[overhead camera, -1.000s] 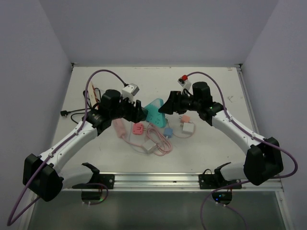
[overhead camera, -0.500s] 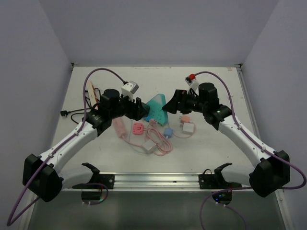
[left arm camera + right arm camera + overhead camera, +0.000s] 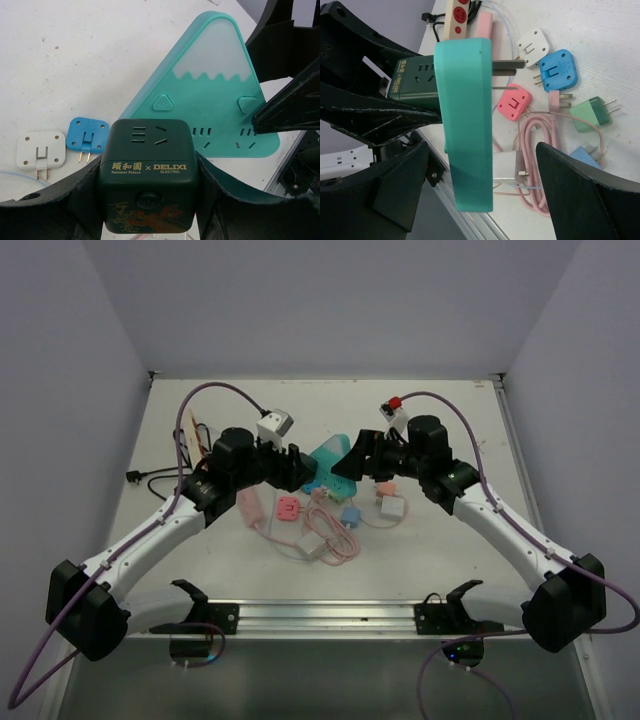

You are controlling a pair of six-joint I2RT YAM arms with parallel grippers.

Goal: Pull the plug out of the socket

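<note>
My left gripper takes the cube back and down onto the gap point(image 3: 293, 527) between the pink plug and the white charger next, as that part of the tabletop is free.
My left gripper point(image 3: 150, 175) is shut on a dark green cube socket point(image 3: 150, 165) marked DELIXI, held well above the table. The cube's far face sits against a teal triangular socket block point(image 3: 210, 95); the join is hidden. In the right wrist view the teal block point(image 3: 467, 125) is edge-on, with the cube point(image 3: 412, 80) at its left face and three bare prongs sticking out to the right. My right gripper point(image 3: 482, 150) is open, fingers wide on either side of the teal block. In the top view the teal block point(image 3: 333, 455) is between both grippers.
Loose plugs lie on the table below the grippers: a pink one point(image 3: 288, 508), a blue one point(image 3: 351, 516) and a white charger point(image 3: 393, 507), with a coiled pink cable point(image 3: 325, 540). A pink strip point(image 3: 248, 508) and a wooden-coloured power strip point(image 3: 195, 435) lie to the left.
My right gripper has moved up, and its open fingers now straddle the teal block. My left gripper has shifted slightly right with the cube, and the teal block has tipped up.
</note>
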